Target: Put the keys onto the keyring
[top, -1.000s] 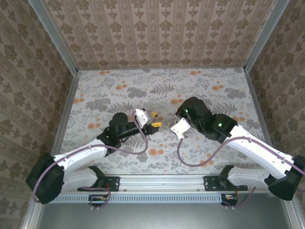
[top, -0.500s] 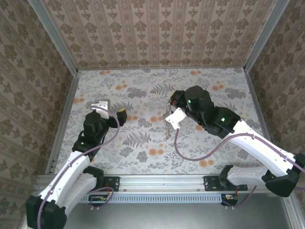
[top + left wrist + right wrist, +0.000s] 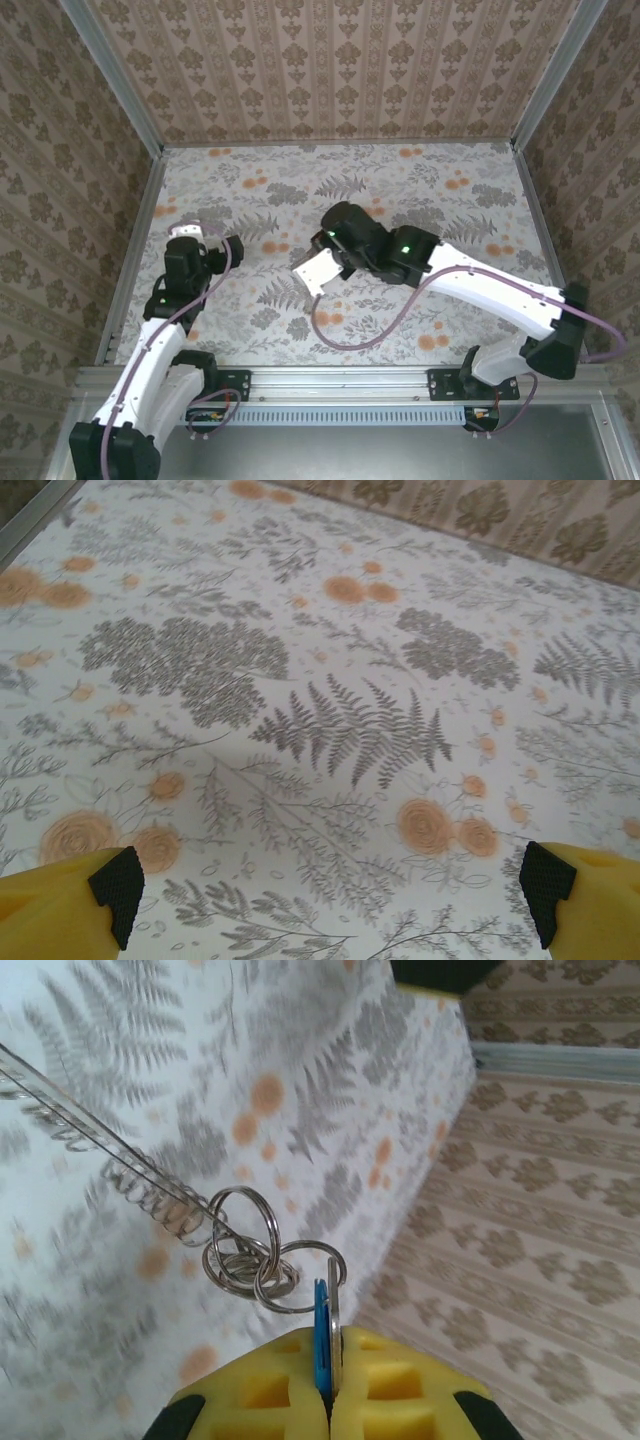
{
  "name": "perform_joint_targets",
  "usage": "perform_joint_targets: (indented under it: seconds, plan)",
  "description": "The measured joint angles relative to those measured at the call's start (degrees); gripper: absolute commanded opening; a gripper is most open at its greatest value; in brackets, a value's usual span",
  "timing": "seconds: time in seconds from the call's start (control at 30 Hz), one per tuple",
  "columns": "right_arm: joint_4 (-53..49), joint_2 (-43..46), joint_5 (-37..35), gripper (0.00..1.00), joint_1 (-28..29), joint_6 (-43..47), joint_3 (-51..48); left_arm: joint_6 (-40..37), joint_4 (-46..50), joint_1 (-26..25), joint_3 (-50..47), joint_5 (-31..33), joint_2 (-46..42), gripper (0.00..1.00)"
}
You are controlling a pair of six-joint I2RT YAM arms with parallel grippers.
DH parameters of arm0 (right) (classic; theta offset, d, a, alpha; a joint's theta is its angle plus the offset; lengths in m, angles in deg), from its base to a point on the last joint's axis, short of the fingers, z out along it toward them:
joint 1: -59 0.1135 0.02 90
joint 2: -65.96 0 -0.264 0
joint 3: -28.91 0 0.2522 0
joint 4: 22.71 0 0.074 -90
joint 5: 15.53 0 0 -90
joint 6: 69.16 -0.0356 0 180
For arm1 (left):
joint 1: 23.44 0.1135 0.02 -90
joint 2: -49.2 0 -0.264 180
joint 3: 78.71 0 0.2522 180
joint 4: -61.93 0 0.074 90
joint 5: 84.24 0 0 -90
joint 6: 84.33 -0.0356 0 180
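Note:
My right gripper should move down and back before it releases the blue tag on the tabletop. The metal plate linked to the tag is still up in the air.
My right gripper (image 3: 329, 1338) is shut on the blue tag: it is pressed flat against a thin silvery piece (image 3: 334, 1325), both edge-on between the yellow fingers (image 3: 255, 1390). Linked metal rings (image 3: 250, 1255) hang from the blue tag. From them the metal plate, seen edge-on with wire rings along its rim, stretches up-left and out of frame. In the top view the right arm (image 3: 400, 250) reaches over the middle of the table. My left gripper (image 3: 330, 895) is open above bare floral cloth, with a yellow finger in each lower corner. It sits at the left side (image 3: 195, 250).
The table is covered in floral cloth (image 3: 400, 180) and boxed in by patterned walls (image 3: 330, 60) with metal corner rails (image 3: 130, 110). In the right wrist view the table's edge meets the wall (image 3: 520, 1220) close beside the blue tag.
The left gripper opened and its arm pulled back from the centre to the left side. The right arm swung left across the table, carrying the blue tag, the rings and the metal plate.

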Motion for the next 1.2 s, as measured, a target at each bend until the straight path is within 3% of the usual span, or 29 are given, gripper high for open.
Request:
perform_joint_targets:
  seconds: [0.33,0.67,0.97,1.2]
  plan:
    - [3.3,-5.9,6.1,0.00,0.7,-16.0,-5.5,0.9,0.5,2.6,-0.2,0.0,0.7,1.00]
    - [-0.4,-5.7,2.1,0.00,-1.7,-19.0,-14.3,4.5,-0.5,3.0,-4.8,0.1,0.8,1.00]
    - [-2.6,-2.8,0.8,0.03,-7.1,-19.1,-25.6,5.4,-3.3,3.0,-5.4,1.1,3.2,1.00]
    - [-0.7,-2.6,0.7,0.11,-13.6,-19.0,-35.1,5.8,-5.6,3.0,-7.5,3.2,5.8,1.00]
